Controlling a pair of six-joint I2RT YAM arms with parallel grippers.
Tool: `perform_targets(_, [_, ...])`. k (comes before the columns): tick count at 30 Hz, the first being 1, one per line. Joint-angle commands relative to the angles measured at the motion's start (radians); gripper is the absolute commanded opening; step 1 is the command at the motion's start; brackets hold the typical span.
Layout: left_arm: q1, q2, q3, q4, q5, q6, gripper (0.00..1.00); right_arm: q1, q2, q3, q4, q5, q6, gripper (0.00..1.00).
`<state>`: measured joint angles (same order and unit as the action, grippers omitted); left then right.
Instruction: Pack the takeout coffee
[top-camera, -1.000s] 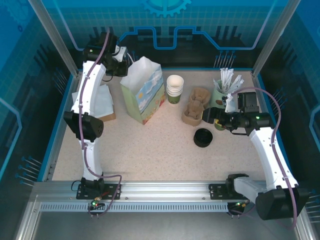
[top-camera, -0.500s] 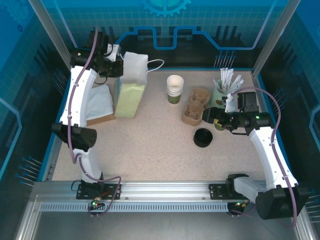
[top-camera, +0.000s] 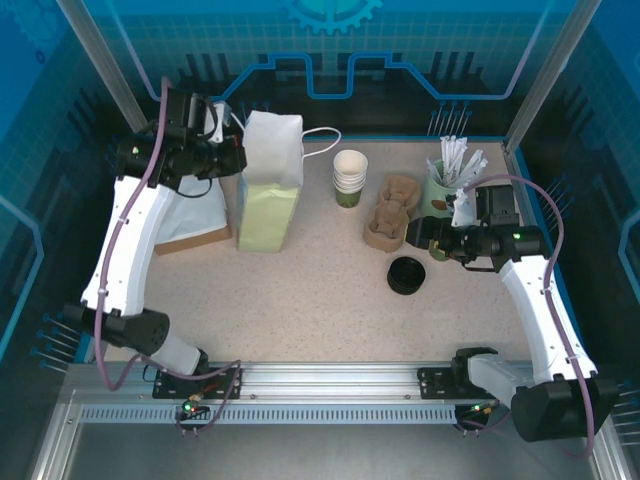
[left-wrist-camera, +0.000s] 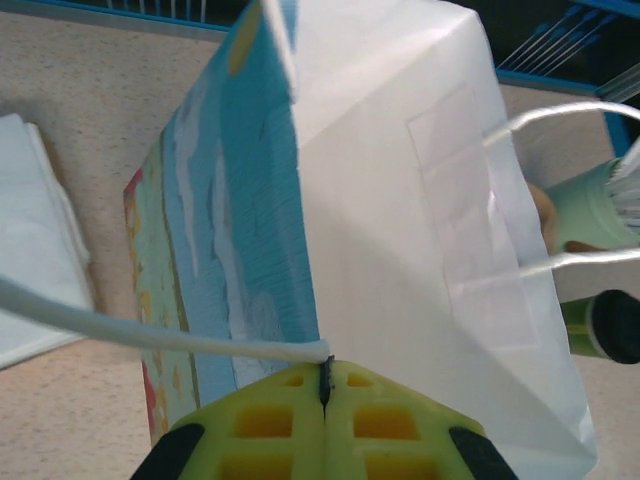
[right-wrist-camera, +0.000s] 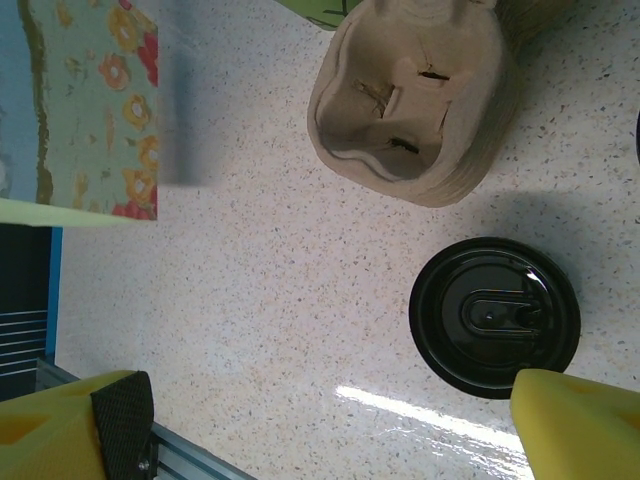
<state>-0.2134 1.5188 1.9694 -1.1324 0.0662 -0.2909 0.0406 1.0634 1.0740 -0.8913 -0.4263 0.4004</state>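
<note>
My left gripper will next pull the bag (top-camera: 268, 190) back and toward the carrier and let go of the handle, because the bare tabletop before the cups is back from it.
A paper bag (top-camera: 268, 190) with green flowered sides and a white inside stands at the back left. My left gripper (top-camera: 230, 158) is shut on its top edge, where a white cord handle (left-wrist-camera: 150, 335) meets the closed yellow fingertips (left-wrist-camera: 326, 372). The bag (left-wrist-camera: 380, 200) rises right in front of them. A stack of paper cups (top-camera: 350, 177), a cardboard cup carrier (top-camera: 390, 212) and a black lid (top-camera: 406, 275) sit mid-table. My right gripper (top-camera: 425, 235) hovers open above the table, with the lid (right-wrist-camera: 493, 315) by its right finger and the carrier (right-wrist-camera: 415, 100) ahead.
A green cup of stirrers and packets (top-camera: 445, 178) stands at the back right, behind the right wrist. White napkins on a brown pad (top-camera: 195, 215) lie left of the bag. A blue rim (top-camera: 120, 240) borders the table.
The left arm has swung left and to the front, turning the bag with it; the bag now stands narrower and upright with one handle sticking out right. The right arm has not moved.
</note>
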Motion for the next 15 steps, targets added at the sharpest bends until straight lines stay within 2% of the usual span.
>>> perform_targets(1, [-0.041, -0.083, -0.103, 0.115, -0.005, -0.118, 0.0, 0.012, -0.023, 0.004, -0.014, 0.001, -0.001, 0.95])
perform_targets(7, [-0.141, -0.188, -0.295, 0.251, 0.008, -0.224, 0.0, 0.013, -0.02, -0.006, -0.008, 0.003, 0.0, 0.95])
perform_targets(15, [-0.232, -0.224, -0.381, 0.32, 0.015, -0.3, 0.0, 0.012, -0.017, -0.026, -0.002, 0.017, 0.012, 0.94])
